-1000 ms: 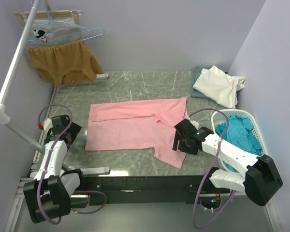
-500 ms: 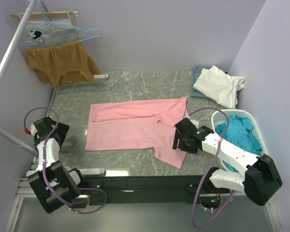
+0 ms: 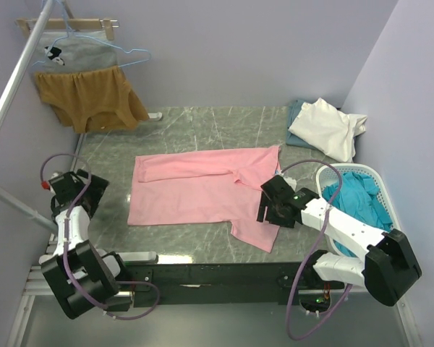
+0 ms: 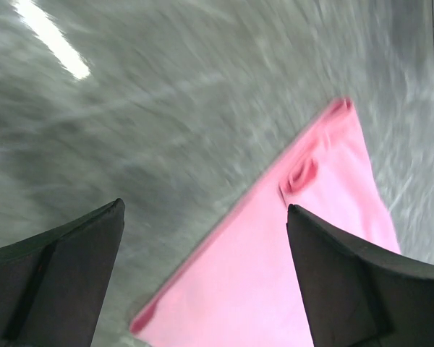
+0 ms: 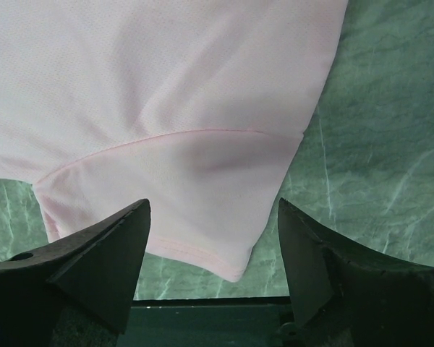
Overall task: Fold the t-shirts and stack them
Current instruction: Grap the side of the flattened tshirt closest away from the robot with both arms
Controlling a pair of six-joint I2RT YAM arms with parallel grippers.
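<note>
My left gripper moves across, back and down onto the t-shirt's near hem corner next. That corner lies uncovered below it and to its right in the top view.
A light pink t-shirt (image 3: 195, 189) lies spread flat on the green marble table (image 3: 202, 123), partly folded along its far edge, one sleeve (image 3: 254, 233) hanging toward the near edge. My right gripper (image 3: 269, 213) is open just above that sleeve (image 5: 195, 173), empty. My left gripper (image 3: 78, 189) is open and empty at the table's left edge, apart from the shirt; its view shows the shirt's left corner (image 4: 304, 246). A cream-white t-shirt (image 3: 327, 128) lies folded on a grey-blue one (image 3: 296, 116) at the back right. Teal t-shirts (image 3: 358, 202) fill a white basket (image 3: 325, 176).
A mustard-brown garment (image 3: 94, 97) and a grey garment (image 3: 79, 50) hang on hangers at the back left. A white pole (image 3: 14, 87) slants across the left side. The table's dark near edge (image 5: 202, 318) lies just below the right gripper.
My left arm swung out to the table's left edge and now sits slightly farther in. The hanger rack and white pole shifted left. The right arm and pink shirt have not moved.
</note>
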